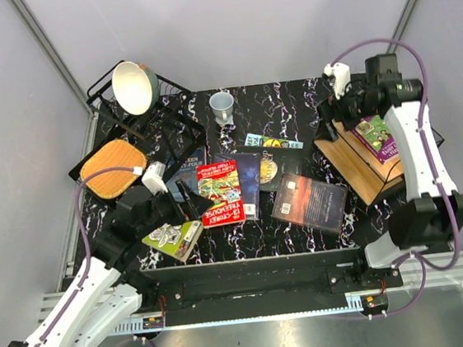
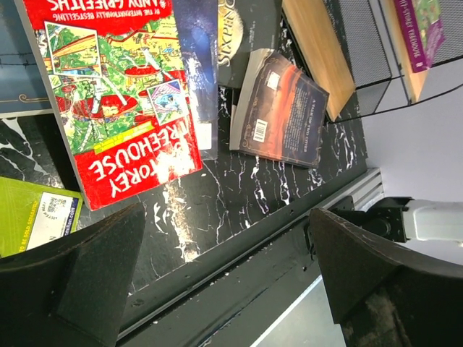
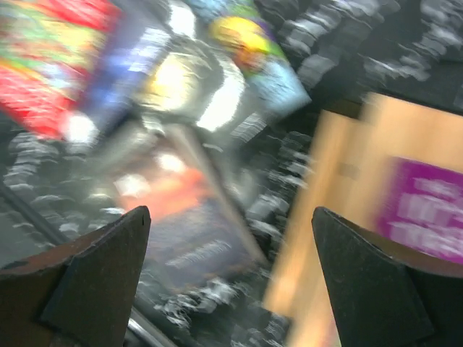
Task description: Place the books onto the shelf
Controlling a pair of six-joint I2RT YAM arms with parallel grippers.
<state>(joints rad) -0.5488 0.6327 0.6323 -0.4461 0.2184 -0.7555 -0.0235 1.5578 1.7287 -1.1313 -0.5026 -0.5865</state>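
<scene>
The red book's edge (image 1: 203, 214) (image 2: 66, 148) facing the dish rack has bare tabletop beside it for fingers, so my open left gripper should next move down over it to close.
The shelf (image 1: 354, 160) stands at the right, and a purple-green book (image 1: 377, 137) lies on its top board. My right gripper (image 1: 333, 117) hovers open by the shelf's far left corner, holding nothing. The blurred right wrist view shows the shelf (image 3: 347, 188), the purple book (image 3: 427, 210) and a dark brown book (image 3: 181, 231) below my open gripper (image 3: 231, 275). On the table lie a red book (image 1: 220, 193), a lime green book (image 1: 175, 239), a dark brown book (image 1: 309, 202) and a black one with a gold disc (image 1: 272, 167). My left gripper (image 1: 186, 196) is open and empty (image 2: 231, 267), near the red book (image 2: 116, 94).
A black wire dish rack (image 1: 179, 129) holding a bowl (image 1: 136, 88) stands at the back left, with an orange-brown cutting board (image 1: 113, 169) beside it. A small cup (image 1: 222, 106) sits at the back middle. The table's front rail (image 2: 239, 238) runs under my left fingers.
</scene>
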